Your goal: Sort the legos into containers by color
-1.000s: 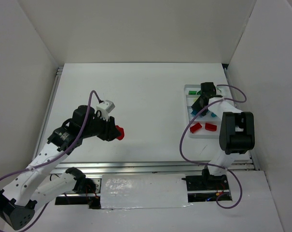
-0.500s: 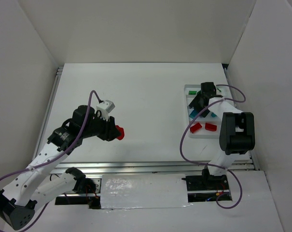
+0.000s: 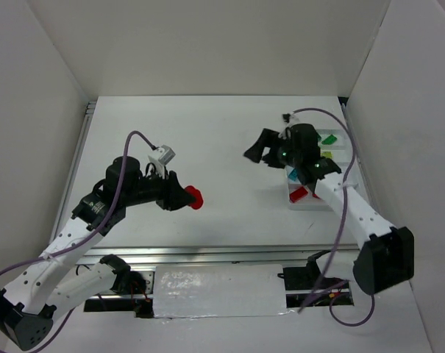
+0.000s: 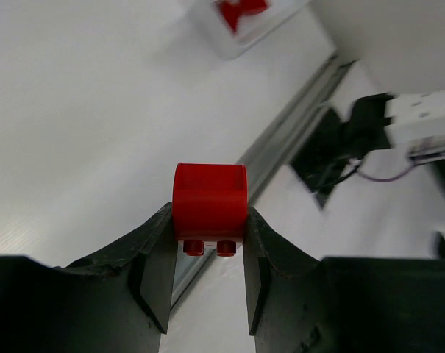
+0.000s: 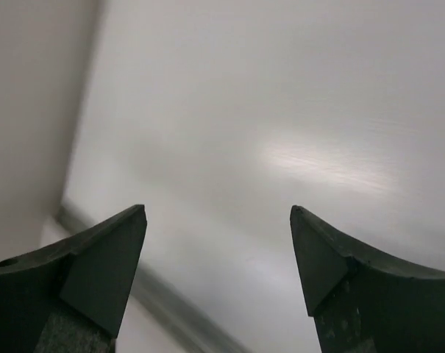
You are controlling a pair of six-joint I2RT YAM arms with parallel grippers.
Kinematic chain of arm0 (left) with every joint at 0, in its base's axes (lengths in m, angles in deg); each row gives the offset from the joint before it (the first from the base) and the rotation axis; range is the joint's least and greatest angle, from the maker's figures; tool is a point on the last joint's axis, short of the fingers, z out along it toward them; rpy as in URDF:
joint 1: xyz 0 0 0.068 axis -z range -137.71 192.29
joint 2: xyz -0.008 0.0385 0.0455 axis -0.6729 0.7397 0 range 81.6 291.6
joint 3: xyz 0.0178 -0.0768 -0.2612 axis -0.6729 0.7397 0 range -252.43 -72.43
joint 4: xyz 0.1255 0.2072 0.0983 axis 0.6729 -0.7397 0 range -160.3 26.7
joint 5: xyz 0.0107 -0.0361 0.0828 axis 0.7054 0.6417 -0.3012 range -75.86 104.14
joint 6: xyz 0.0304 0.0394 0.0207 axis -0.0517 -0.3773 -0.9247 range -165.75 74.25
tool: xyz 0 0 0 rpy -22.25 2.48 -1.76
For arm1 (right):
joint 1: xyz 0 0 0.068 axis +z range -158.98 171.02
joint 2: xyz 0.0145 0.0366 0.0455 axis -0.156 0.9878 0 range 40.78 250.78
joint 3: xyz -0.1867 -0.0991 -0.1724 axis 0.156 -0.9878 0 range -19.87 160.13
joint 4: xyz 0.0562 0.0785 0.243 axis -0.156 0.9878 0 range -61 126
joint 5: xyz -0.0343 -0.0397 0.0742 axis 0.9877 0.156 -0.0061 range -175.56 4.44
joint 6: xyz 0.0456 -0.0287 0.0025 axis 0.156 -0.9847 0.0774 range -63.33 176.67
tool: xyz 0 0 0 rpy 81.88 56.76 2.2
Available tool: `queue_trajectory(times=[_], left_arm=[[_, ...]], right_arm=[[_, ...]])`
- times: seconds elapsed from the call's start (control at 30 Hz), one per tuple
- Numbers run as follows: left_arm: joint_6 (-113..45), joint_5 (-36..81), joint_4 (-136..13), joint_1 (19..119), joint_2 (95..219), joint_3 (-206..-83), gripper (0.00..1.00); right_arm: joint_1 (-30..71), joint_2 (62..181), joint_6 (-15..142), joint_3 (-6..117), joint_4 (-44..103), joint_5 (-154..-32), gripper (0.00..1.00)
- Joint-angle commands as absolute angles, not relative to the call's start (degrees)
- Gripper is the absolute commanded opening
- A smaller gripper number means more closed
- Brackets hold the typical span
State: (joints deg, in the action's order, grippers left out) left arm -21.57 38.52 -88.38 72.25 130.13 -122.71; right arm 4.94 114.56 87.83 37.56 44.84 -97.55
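Observation:
My right gripper goes back toward the left gripper next, then tilts level onto the red lego's loose end (image 3: 196, 198).
My left gripper (image 3: 187, 197) is shut on a red lego (image 3: 196, 197) and holds it above the middle of the table. In the left wrist view the red lego (image 4: 209, 201) sits between the fingertips of that gripper (image 4: 207, 229), studs toward the camera. The white tray of containers (image 3: 306, 206) lies at the right, with a dark green lego (image 3: 329, 137), a yellow-green one (image 3: 326, 154), a cyan one (image 3: 291, 176) and a red one (image 3: 298, 194) in it. Left of the tray, my right gripper (image 3: 256, 150) is open. Nothing lies between its jaws in the right wrist view (image 5: 217, 220).
White walls close the table in at the back and on both sides. A metal rail (image 3: 207, 254) runs along the near edge. The tray (image 4: 229, 44) with red bricks (image 4: 240, 10) shows at the top of the left wrist view.
My right gripper has opened, lifted off the tray and swung left over the table. My left gripper has carried the red lego slightly right.

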Motion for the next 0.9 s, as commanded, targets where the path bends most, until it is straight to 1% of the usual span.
queue_trajectory(times=[0.0,0.03,0.07,0.1,0.13,0.27,0.37,0.5,0.6,0.67,0.73,0.83,0.87], left_arm=[[-12.11,53.75,-69.83,72.09,129.23,-124.03,0.00],[-10.27,55.35,-66.85,72.09,129.24,-123.67,0.00],[-7.46,57.88,-62.90,72.17,129.50,-123.50,0.00],[-6.30,59.39,-59.99,72.26,129.59,-122.80,0.00],[-5.25,60.62,-57.61,72.35,129.59,-122.18,0.00],[-0.06,63.53,-50.92,72.44,130.37,-119.90,0.00],[0.74,63.36,-50.20,72.44,130.47,-119.01,0.00],[1.53,63.27,-49.59,72.53,130.20,-118.31,0.00],[1.97,63.88,-49.41,72.53,130.20,-118.04,0.00],[2.06,64.15,-49.41,72.53,130.03,-117.69,0.00],[2.15,64.41,-49.24,72.44,129.76,-117.43,0.00],[3.28,65.38,-47.66,72.44,129.67,-116.73,0.00],[3.55,65.82,-46.96,72.44,129.76,-116.55,0.00]], right_arm=[[15.17,106.80,85.03,30.53,30.80,-125.07,0.85],[17.02,104.79,87.49,28.41,27.54,-128.68,0.85],[20.95,101.11,90.13,24.03,18.89,-129.93,0.85],[22.47,99.77,94.59,22.16,14.37,-131.86,0.85],[24.14,97.75,96.73,20.75,6.84,-134.40,0.84],[32.05,94.84,100.52,18.19,0.97,-133.02,0.81],[34.00,95.45,102.37,18.28,-3.24,-134.34,0.80],[36.02,95.98,103.34,18.80,-5.80,-132.59,0.78],[36.02,95.98,102.46,20.03,-3.71,-129.25,0.72],[36.20,96.15,101.06,21.35,-2.55,-127.84,0.65],[36.20,96.50,100.18,22.23,-1.41,-127.40,0.60],[36.11,96.68,99.12,22.32,-1.06,-125.47,0.60],[36.29,96.77,98.60,22.32,-1.06,-125.12,0.58]])
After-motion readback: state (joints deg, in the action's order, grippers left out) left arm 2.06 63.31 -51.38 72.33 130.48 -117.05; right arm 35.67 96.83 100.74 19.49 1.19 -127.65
